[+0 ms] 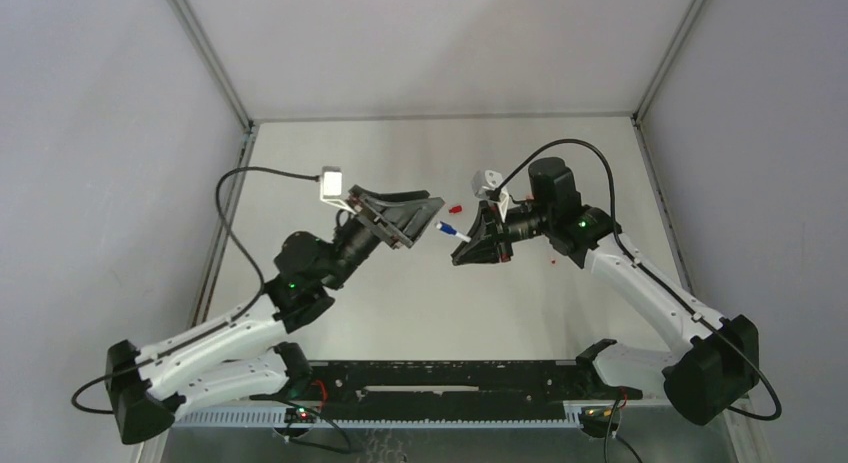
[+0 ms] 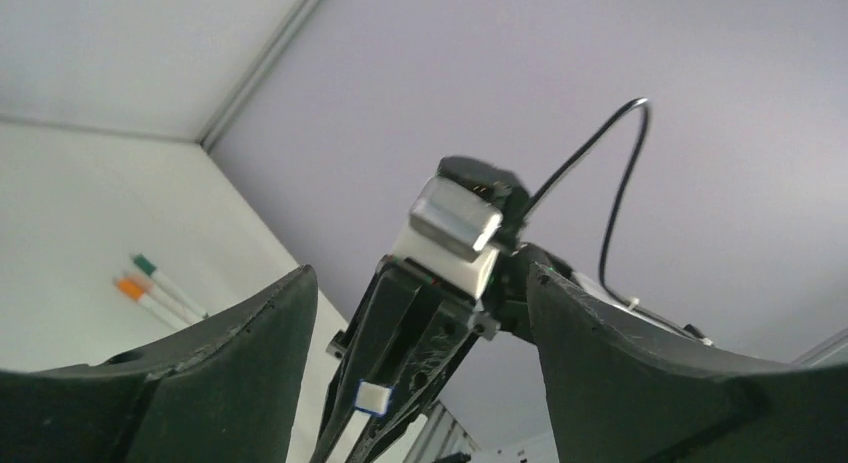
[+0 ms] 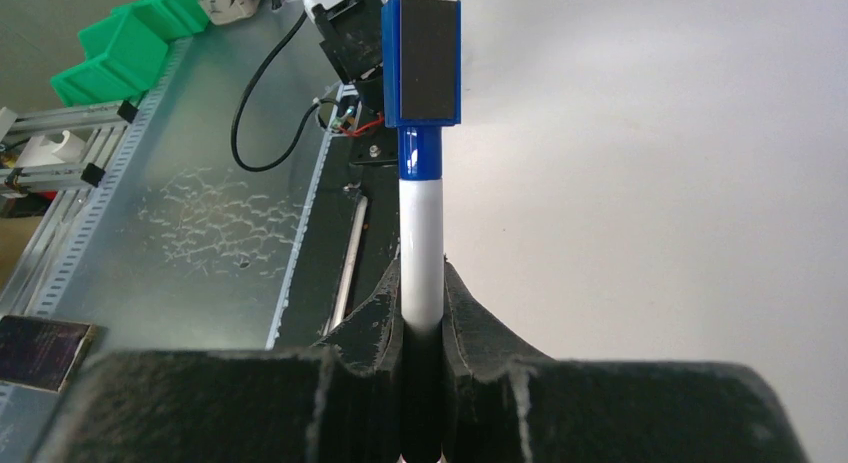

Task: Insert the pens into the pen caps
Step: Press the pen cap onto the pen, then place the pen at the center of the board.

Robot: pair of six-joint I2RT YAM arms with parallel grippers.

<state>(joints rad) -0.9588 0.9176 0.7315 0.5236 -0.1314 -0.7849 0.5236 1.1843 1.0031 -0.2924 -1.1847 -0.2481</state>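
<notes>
The white pen goes outward and down in my right gripper next. It is released beside the orange-ended pen, since the blue cap sits on the white pen's end.
My right gripper [image 1: 467, 244] [image 3: 422, 283] is shut on a white pen [image 3: 421, 233], held above the table and pointing at my left gripper. The pen's far end carries a blue collar and a blue block-shaped cap with a dark face [image 3: 421, 58]; the blue end also shows in the top view [image 1: 446, 228]. My left gripper [image 1: 428, 223] [image 2: 418, 283] is wide open and empty, just left of that end. Between its fingers I see the pen's square end [image 2: 372, 397]. A red cap [image 1: 455, 210] lies on the table. Two white pens with a green end [image 2: 148, 266] and an orange end [image 2: 128, 286] lie side by side.
A small red piece [image 1: 552, 262] lies on the table by the right arm. Grey walls enclose the table on three sides. A black rail [image 1: 450, 378] runs along the near edge. Green bins [image 3: 130, 38] and a cable [image 3: 260, 113] lie beyond it.
</notes>
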